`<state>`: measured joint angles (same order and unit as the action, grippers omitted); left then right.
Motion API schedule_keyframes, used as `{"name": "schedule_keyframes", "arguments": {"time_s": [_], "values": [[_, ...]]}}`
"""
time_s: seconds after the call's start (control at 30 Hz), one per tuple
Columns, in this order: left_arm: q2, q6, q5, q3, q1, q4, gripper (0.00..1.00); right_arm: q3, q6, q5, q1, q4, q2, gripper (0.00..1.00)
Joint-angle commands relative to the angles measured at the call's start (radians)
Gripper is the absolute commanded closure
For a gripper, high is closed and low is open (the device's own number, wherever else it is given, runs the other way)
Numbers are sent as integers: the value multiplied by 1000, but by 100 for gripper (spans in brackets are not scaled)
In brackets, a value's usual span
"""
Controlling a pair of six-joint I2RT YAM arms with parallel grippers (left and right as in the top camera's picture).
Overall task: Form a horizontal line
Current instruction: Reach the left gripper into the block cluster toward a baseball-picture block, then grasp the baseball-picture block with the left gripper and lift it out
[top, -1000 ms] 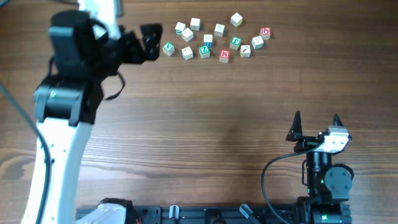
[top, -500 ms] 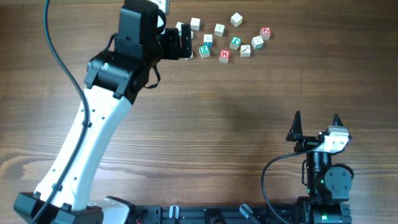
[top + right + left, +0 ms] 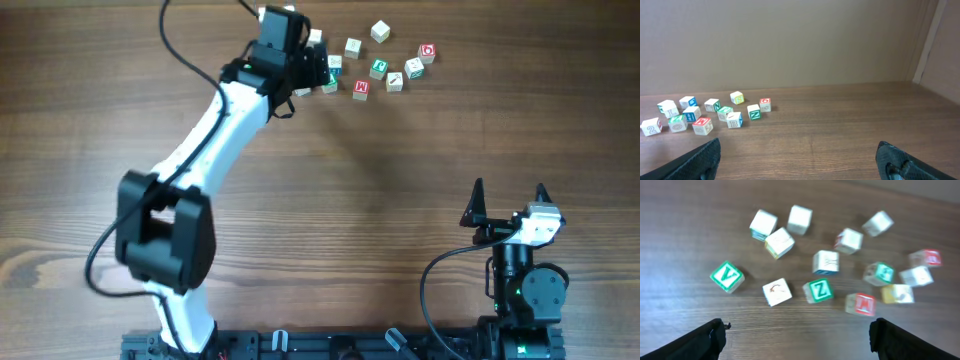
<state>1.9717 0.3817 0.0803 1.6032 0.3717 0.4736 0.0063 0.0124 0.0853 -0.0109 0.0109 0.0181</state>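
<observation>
Next, the left gripper moves down onto the brown-marked pale cube (image 3: 303,92) (image 3: 776,291) with open fingers passing either side, as bare tabletop separates it from the V and Z.
Several small pale letter cubes lie in a cluster at the far middle of the table. The red "M" cube (image 3: 361,88) is at its near edge and also shows in the left wrist view (image 3: 860,303) and the right wrist view (image 3: 702,125). The blue-marked cube (image 3: 825,262) and the brown-marked cube (image 3: 776,291) lie to its left. My left gripper (image 3: 318,70) is open and empty (image 3: 797,337), hovering over the left part of the cluster and hiding some cubes from overhead. My right gripper (image 3: 508,195) is open and empty (image 3: 800,155), far from the cubes at the near right.
Green-lettered cubes lie among the others: a "V" (image 3: 727,276) at the left, a "Z" (image 3: 818,290) beside the brown-marked cube. A cube with a red round letter (image 3: 427,52) is at the cluster's right end. A wall stands behind the cubes in the right wrist view.
My left arm has swung right and stretched out, bringing its gripper from left of the cluster to over its left part. The cubes and the right arm have not moved.
</observation>
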Motion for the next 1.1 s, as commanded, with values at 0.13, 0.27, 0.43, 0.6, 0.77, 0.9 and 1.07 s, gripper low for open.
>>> {"name": "schedule_keyframes", "arguments": {"time_s": [0.13,0.27,0.43,0.6,0.77,0.9,1.07], "values": [[105,197,71,14,3,-76,11,-1,-11,-16,5,2,-11,0],[160,261,71,14,3,-121,12,-1,-12,-16,5,2,-11,0],[219,282,71,14,3,-195,12,-1,-12,-16,5,2,-11,0],[253,282,71,14,3,-217,13,-1,-11,-16,5,2,-11,0],[299,286,71,14,3,-243,14,-1,-12,-16,5,2,-11,0],[322,286,76,14,3,-253,15,-1,-11,-16,5,2,-11,0],[323,285,97,14,2,-262,21,-1,-12,-16,5,2,-11,0]]}}
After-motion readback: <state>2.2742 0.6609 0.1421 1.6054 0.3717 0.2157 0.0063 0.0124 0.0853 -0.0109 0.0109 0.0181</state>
